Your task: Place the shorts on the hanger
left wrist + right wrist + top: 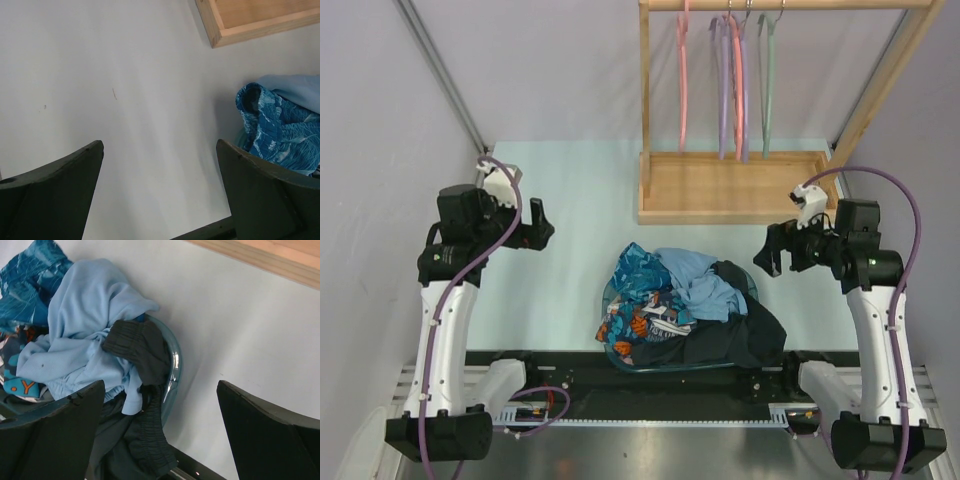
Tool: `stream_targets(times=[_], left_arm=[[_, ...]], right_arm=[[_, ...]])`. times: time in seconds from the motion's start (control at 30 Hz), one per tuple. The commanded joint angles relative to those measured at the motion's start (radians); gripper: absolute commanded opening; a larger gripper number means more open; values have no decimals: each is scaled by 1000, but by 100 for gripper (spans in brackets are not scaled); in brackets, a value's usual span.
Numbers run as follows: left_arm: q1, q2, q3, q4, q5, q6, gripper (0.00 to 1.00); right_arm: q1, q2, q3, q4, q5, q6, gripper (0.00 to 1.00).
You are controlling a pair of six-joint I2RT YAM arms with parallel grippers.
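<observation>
The shorts' near edge lies uncovered beside the black garment, so my right gripper turns and goes down and back onto the shorts' gathered waistband (724,306) (112,383) next.
The light sky-blue shorts (698,282) lie crumpled on top of a pile of clothes in a teal basket (610,303) at the table's middle front. They fill the upper left of the right wrist view (85,320), and an edge shows in the left wrist view (295,86). The sage hanger (767,85) hangs near the middle of the wooden rack's rail, rightmost of the hangers. My left gripper (540,230) is open and empty, left of the pile (160,145). My right gripper (767,257) is open and empty, right of the pile (160,385).
A blue-and-orange patterned garment (638,278) and a black garment (752,338) share the basket, whose rim shows in the right wrist view (175,365). The wooden rack base (740,190) stands at the back, with pink hangers (682,70) and purple hangers (723,90) on its rail.
</observation>
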Motion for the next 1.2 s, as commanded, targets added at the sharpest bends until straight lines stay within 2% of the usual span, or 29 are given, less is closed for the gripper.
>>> stream_targets(times=[0.0, 0.1, 0.33, 0.47, 0.8, 1.0, 1.1, 1.13, 1.17], left_arm=[[6, 5, 36, 44, 67, 36, 100], [6, 11, 32, 64, 129, 34, 100], [4, 8, 4, 124, 339, 34, 100], [-2, 3, -10, 142, 385, 39, 100], [-37, 35, -14, 157, 387, 41, 100], [-37, 42, -28, 161, 365, 42, 100], [-37, 39, -33, 157, 362, 50, 100], [-37, 37, -34, 156, 359, 53, 100], [-37, 36, -34, 156, 359, 57, 100]], right_arm=[[69, 12, 12, -25, -13, -66, 100], [177, 32, 3, -49, 17, -128, 100], [424, 91, 43, -103, -16, -269, 100], [542, 124, 44, -120, -17, -312, 97], [766, 204, -2, -46, 97, -379, 88], [860, 221, -49, -5, 178, -418, 79], [892, 219, -89, 24, 227, -425, 70], [899, 212, -104, 32, 236, -428, 60], [902, 204, -108, 49, 246, -436, 55]])
